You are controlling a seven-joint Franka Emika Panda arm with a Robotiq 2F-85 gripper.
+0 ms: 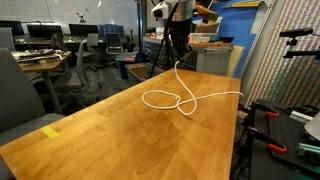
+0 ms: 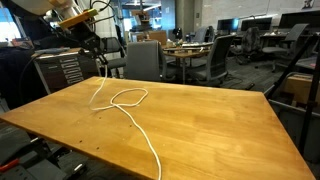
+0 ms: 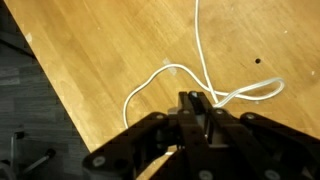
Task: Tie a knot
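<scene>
I will next move my gripper down and left in the wrist view to the inside of the rope's wide curve (image 1: 160, 98) (image 3: 155, 95), to release the raised part of the rope.
A thin white rope (image 1: 200, 98) lies on the brown wooden table (image 1: 110, 135) and crosses itself in a small loop, the knot (image 1: 163, 99), also seen in the other exterior view (image 2: 128, 97). From the loop one strand rises off the wood to my gripper (image 1: 178, 55), which hangs above the table's far end (image 2: 100, 58). In the wrist view the black fingers are shut (image 3: 198, 98) and pinch the rope (image 3: 200, 45) at their tips. A free tail runs to the table's edge (image 2: 150, 160).
A strip of yellow tape (image 1: 50, 131) sits near one table corner. A small dark hole (image 3: 257, 61) marks the wood. Office chairs (image 2: 143, 60) and desks stand beyond the table. Red-handled gear (image 1: 265, 112) sits beside the table's edge.
</scene>
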